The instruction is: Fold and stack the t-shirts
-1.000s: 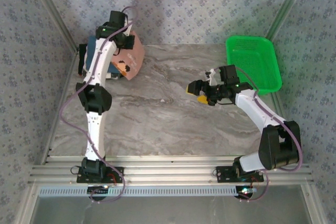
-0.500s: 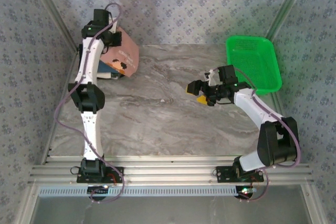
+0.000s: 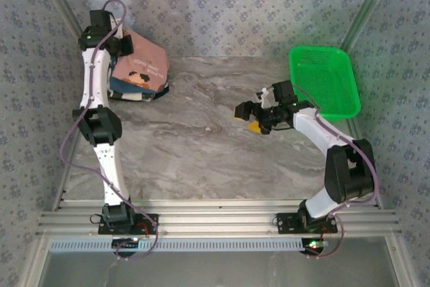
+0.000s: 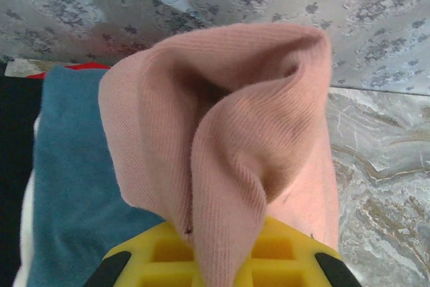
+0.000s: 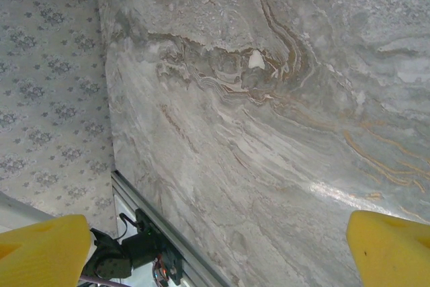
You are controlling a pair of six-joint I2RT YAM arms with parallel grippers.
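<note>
The pink t-shirt's edge still hangs tilted, so my left gripper needs to bring it down next, toward the side by the stack and onto the folded blue t-shirt, then release it.
The salmon-pink t-shirt (image 3: 145, 64) hangs tilted over the stack at the table's back left, its dark and orange print facing up. My left gripper (image 3: 123, 45) is shut on its upper edge. In the left wrist view the pink cloth (image 4: 228, 139) bunches up from between the yellow fingers of the left gripper (image 4: 222, 260). The folded blue t-shirt (image 4: 74, 193) lies below it, with black (image 4: 13, 152) and white (image 4: 25, 233) edges at the left. My right gripper (image 3: 250, 116) hovers open over mid-table, with nothing between its fingertips (image 5: 396, 247).
A green mesh basket (image 3: 322, 80) stands at the back right. Patterned walls close in the back and both sides. The stack's blue and white edge (image 3: 134, 92) sits close to the left wall. Bare marble table (image 5: 269, 132) lies under the right gripper.
My left gripper has swung left and back with the pink t-shirt, lifting it flatter over the stack. The right gripper has shifted slightly left and stays open.
</note>
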